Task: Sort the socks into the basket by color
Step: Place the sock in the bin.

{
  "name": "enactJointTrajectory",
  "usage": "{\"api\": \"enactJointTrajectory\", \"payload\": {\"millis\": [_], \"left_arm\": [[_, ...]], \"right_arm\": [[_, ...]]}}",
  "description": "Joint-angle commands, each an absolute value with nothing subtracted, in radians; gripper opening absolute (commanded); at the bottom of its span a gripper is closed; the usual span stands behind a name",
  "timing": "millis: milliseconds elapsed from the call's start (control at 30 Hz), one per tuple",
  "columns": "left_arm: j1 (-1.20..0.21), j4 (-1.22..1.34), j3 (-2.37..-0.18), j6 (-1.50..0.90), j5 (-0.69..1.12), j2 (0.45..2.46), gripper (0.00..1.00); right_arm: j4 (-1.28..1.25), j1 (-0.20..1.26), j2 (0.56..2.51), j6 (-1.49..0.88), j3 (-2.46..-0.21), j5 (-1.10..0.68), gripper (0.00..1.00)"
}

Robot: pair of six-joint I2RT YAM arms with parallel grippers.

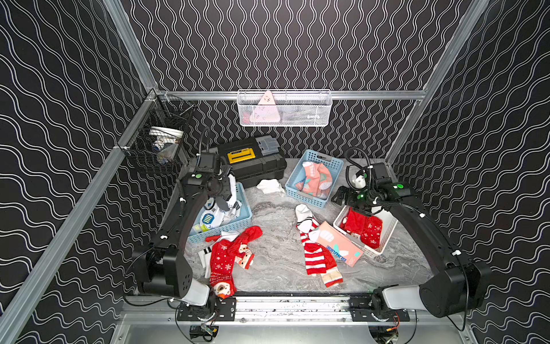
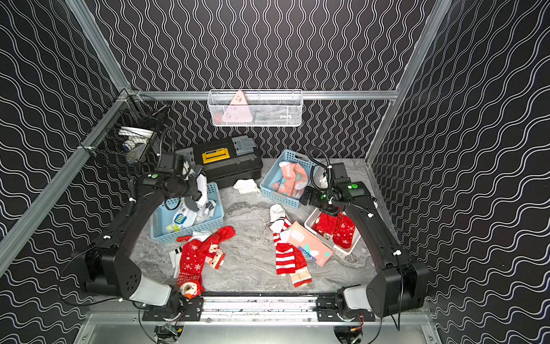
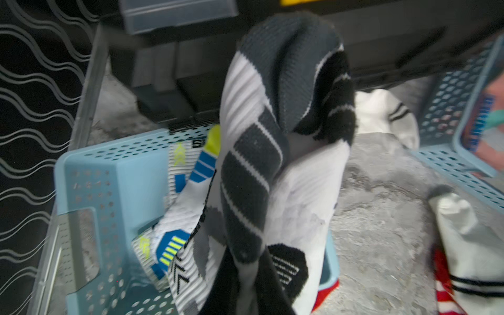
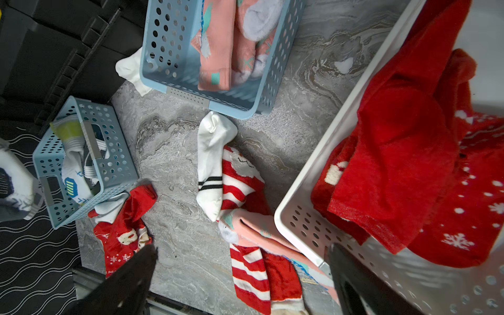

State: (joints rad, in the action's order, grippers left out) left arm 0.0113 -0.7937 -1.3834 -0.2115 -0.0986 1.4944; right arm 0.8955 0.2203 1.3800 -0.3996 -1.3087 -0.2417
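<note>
The left gripper moves down and back and releases the white sock next, since the blue basket's bare end (image 2: 164,215) (image 3: 137,191) by the wall lies below and back from the gripper.
My left gripper (image 3: 245,278) is shut on a white sock with black and grey bands (image 3: 272,136), which hangs over the left blue basket (image 1: 208,235) of white socks. Open and holding nothing, my right gripper (image 4: 242,251) hovers at the edge of the white basket (image 1: 388,229) with red socks (image 4: 409,163) in it. A second blue basket (image 1: 306,199) at the back holds salmon-pink socks (image 1: 317,178). On the table lie red Christmas socks (image 1: 223,259), a red-white striped sock (image 1: 315,259), a white sock with black stripes (image 1: 303,217), a salmon-pink sock (image 1: 336,241) and a white sock (image 1: 269,186).
A black toolbox with a yellow latch (image 1: 253,160) stands at the back behind the left basket. A black wire basket (image 1: 157,146) hangs on the left wall. On the back rail hangs a white mesh basket (image 1: 284,108).
</note>
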Motion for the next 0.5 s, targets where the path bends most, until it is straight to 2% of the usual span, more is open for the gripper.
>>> {"api": "enactJointTrajectory", "payload": {"millis": [0, 100, 200, 467], "left_arm": [[0.077, -0.814, -1.339, -0.193, -0.141, 1.490, 0.00], [0.145, -0.795, -1.271, -0.190, -0.175, 1.483, 0.00], [0.231, -0.766, -1.215, -0.192, -0.134, 1.480, 0.00], [0.266, -0.683, -1.153, -0.181, -0.142, 1.569, 0.00]], "right_arm": [[0.899, 0.223, 1.375, -0.393, -1.309, -0.251, 1.00], [0.903, 0.222, 1.371, -0.393, -1.307, -0.252, 1.00], [0.907, 0.225, 1.370, -0.391, -1.305, -0.249, 1.00], [0.899, 0.231, 1.382, -0.392, -1.296, -0.254, 1.00]]}}
